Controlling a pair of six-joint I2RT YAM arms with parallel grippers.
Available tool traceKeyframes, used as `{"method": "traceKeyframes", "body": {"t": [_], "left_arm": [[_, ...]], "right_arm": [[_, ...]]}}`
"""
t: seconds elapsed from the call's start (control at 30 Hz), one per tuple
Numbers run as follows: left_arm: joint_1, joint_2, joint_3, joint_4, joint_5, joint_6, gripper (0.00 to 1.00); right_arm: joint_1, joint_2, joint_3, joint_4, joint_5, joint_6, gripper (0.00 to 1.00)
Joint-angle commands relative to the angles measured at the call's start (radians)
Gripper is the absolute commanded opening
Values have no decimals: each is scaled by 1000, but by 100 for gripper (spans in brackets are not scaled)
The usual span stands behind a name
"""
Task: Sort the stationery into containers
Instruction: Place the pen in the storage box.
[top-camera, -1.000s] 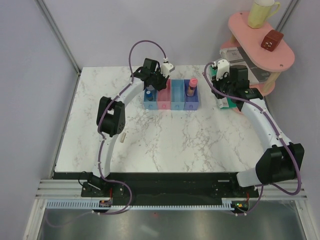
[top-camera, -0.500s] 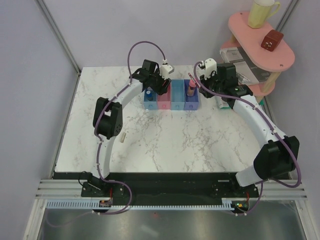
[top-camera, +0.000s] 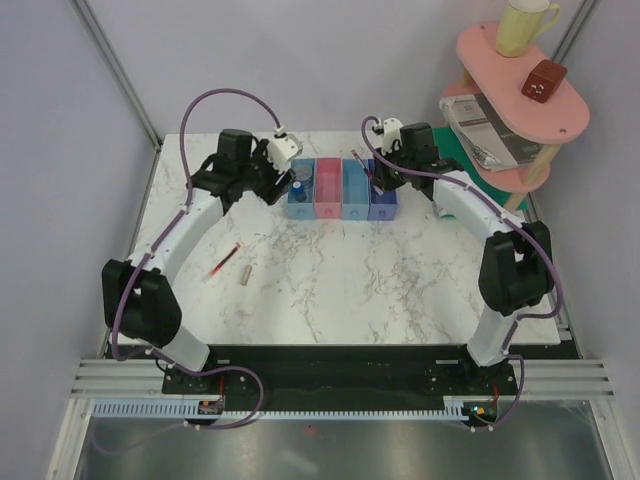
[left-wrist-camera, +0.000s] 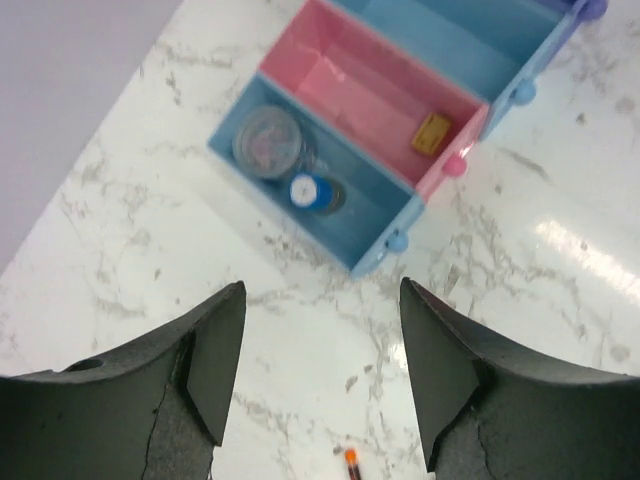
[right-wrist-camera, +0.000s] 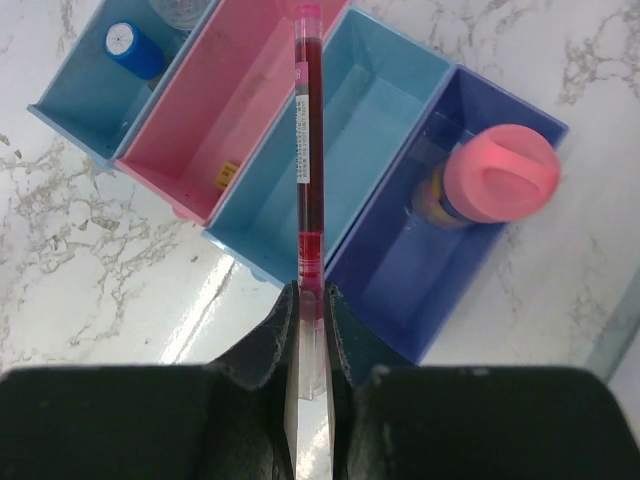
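I should next move my right gripper down and to the left in the top view, to the empty light blue bin below it, and let go of the pen there.
Four joined bins stand at the back: blue (top-camera: 299, 192), pink (top-camera: 328, 190), light blue (top-camera: 355, 192) and purple-blue (top-camera: 384, 200). My right gripper (top-camera: 378, 178) is shut on a dark red pen (right-wrist-camera: 307, 150) and holds it over the light blue bin (right-wrist-camera: 372, 120). The purple-blue bin (right-wrist-camera: 440, 290) holds a brown tube with a pink cap (right-wrist-camera: 498, 176). A tiny blue cylinder (left-wrist-camera: 306, 191) stands in the blue bin (left-wrist-camera: 375, 215). My left gripper (left-wrist-camera: 320, 330) is open and empty, just left of the bins. A thin red pen (top-camera: 225, 260) and a short grey-brown stick (top-camera: 247, 272) lie on the table.
A pink two-level shelf (top-camera: 570, 115) stands at the back right with a yellow mug (top-camera: 523, 25), a small brown box (top-camera: 543, 80) and a folded newspaper (top-camera: 490, 125). A green mat (top-camera: 458, 152) lies beside it. Grey walls close the left and back.
My right gripper has moved left from the green mat to above the bins with the dark red pen. My left arm has swung left off the bins, uncovering the thin red pen.
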Motion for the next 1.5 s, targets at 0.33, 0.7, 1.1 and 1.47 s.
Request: {"method": "traceKeyframes", "body": {"t": [0.33,0.7,1.1,1.47], "left_arm": [[247,-137,-442,-48,54,236,68],[388,-92,-462,-48,85,329,68],[424,-75,-524,-50,141,382,67],[430,-68,-557,-51,174,386,66]], "right_arm": [[61,237,172,180,133,159,0],[74,317,186,214,214,149,0],[92,259,99,234,228,136,0],[112,196,13,234,232,118,2]]}}
